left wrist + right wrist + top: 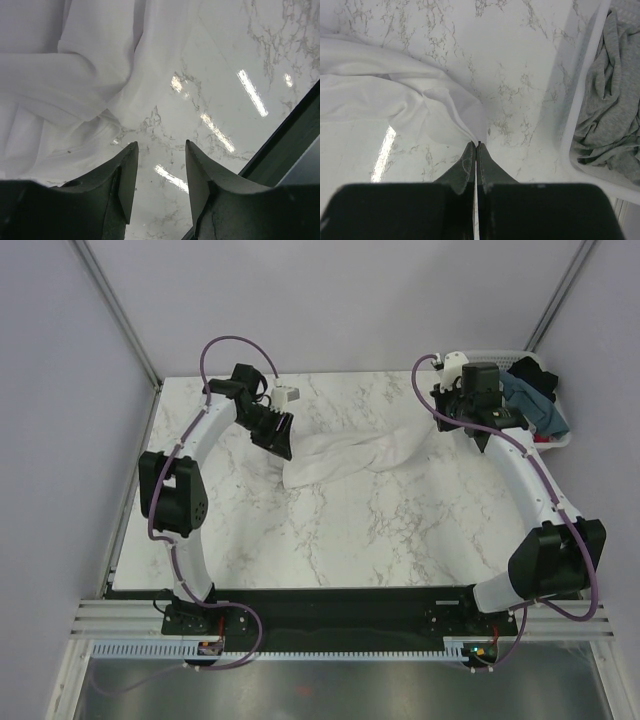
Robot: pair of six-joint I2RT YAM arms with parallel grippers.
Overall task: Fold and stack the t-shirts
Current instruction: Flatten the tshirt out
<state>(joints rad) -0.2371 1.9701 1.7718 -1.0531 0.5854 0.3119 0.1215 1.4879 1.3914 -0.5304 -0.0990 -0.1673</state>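
Observation:
My left gripper needs to move down next onto the folded edge just ahead of its fingertips, since my right gripper is already pinching one corner and the opposite end is loose.
A large white t-shirt (350,455) lies crumpled on the marble table, toward the back middle. My left gripper (281,443) hovers at the shirt's left end. In the left wrist view it (161,145) is open and empty, with the white fabric (75,75) just ahead and to the left of the fingertips. My right gripper (480,437) is at the shirt's right end. In the right wrist view it (476,144) is shut, pinching a corner of the white shirt (380,95). Grey (615,115), teal-blue (522,390) and black (532,372) shirts lie piled in the basket.
A white plastic basket (556,441) stands at the back right corner, just right of my right gripper; its rim (580,100) shows in the right wrist view. The table's dark front edge (295,125) runs well away from the left gripper. Grey walls enclose the table.

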